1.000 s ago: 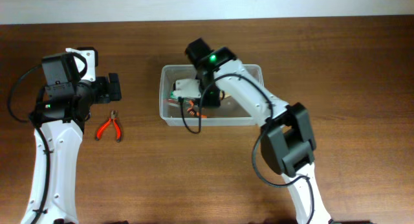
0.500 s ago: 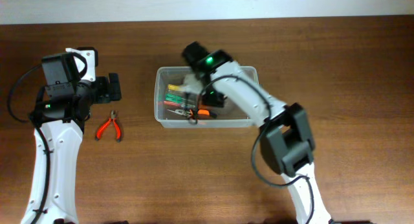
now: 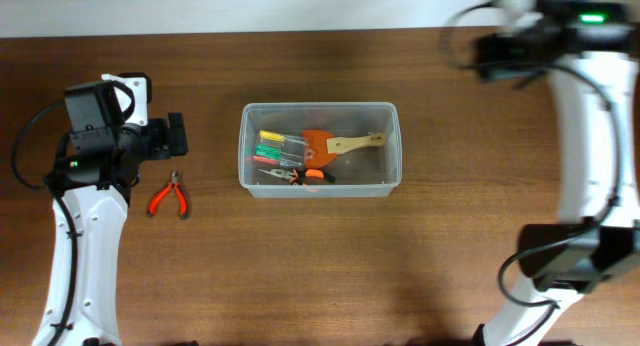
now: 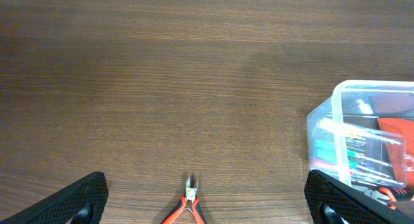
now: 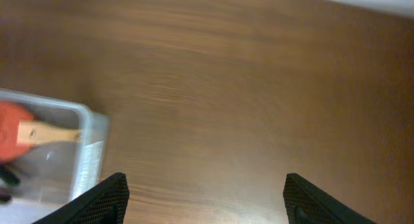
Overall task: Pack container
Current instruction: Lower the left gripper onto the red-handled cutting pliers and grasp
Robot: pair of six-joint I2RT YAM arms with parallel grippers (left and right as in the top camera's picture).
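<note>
My left gripper needs to lower next onto the red-handled pliers, around the handle farther from the container, as the spread handles leave a gap for one finger.
The clear container sits mid-table and holds a case of coloured screwdrivers, an orange scraper with a wooden handle and orange-handled pliers. My right gripper hangs blurred over the far right of the table, well away from the container. In its wrist view the right gripper is open over bare wood, with the container's corner at the left. My left gripper is open above red-handled pliers. Those pliers lie between its spread fingers, and the container is at the right.
The pale back edge of the table runs along the top. Brown wood surrounds the container on all sides. The right arm's column rises along the right side of the table.
My right gripper has opened and pulled out of the container, swinging to the far right. The scraper now lies inside. The container shifted slightly left. The left arm has not moved.
</note>
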